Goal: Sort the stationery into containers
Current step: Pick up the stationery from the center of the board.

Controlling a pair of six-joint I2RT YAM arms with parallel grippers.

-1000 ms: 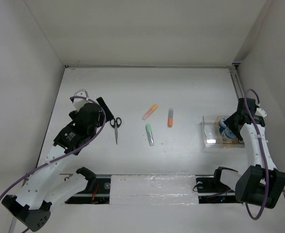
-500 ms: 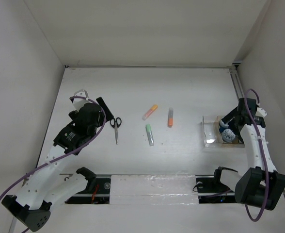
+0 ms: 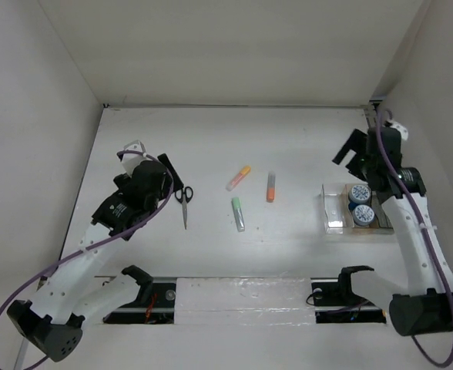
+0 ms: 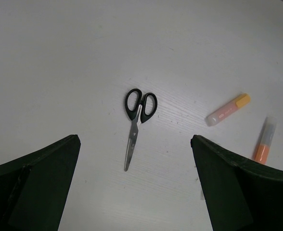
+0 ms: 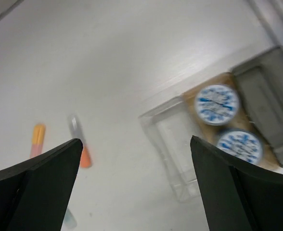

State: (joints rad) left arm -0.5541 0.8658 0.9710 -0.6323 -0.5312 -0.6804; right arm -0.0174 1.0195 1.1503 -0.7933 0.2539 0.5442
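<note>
The right gripper next moves away from the boxes and turns in line with the orange marker, the nearest one, to lower over it at its middle (image 3: 270, 187) (image 5: 80, 140).
Black-handled scissors (image 3: 184, 202) lie on the white table just right of my open, empty left gripper (image 3: 172, 176); in the left wrist view the scissors (image 4: 136, 122) lie ahead between the open jaws of that gripper (image 4: 136, 192). Three markers lie mid-table: pink-orange (image 3: 238, 177), orange (image 3: 270, 186), pale green (image 3: 238, 213). Two blue-and-white cylinders (image 3: 358, 193) (image 3: 364, 216) stand in the wooden box (image 3: 380, 224), beside the clear box (image 3: 335, 208). My right gripper (image 3: 355, 156) is open, empty, raised behind the boxes. The right wrist view (image 5: 134, 192) shows the cylinders (image 5: 217, 104) (image 5: 240, 146) and the clear box (image 5: 180, 154).
White walls close the table on the left, back and right. A grey rail (image 3: 377, 131) runs along the right edge behind the boxes and shows beside the wooden box in the right wrist view (image 5: 266, 106). A slot with cables lies along the near edge (image 3: 234, 297).
My right gripper has lifted off the wooden box and drawn back and up, leaving both cylinders standing in it. My left gripper has shifted slightly toward the scissors.
</note>
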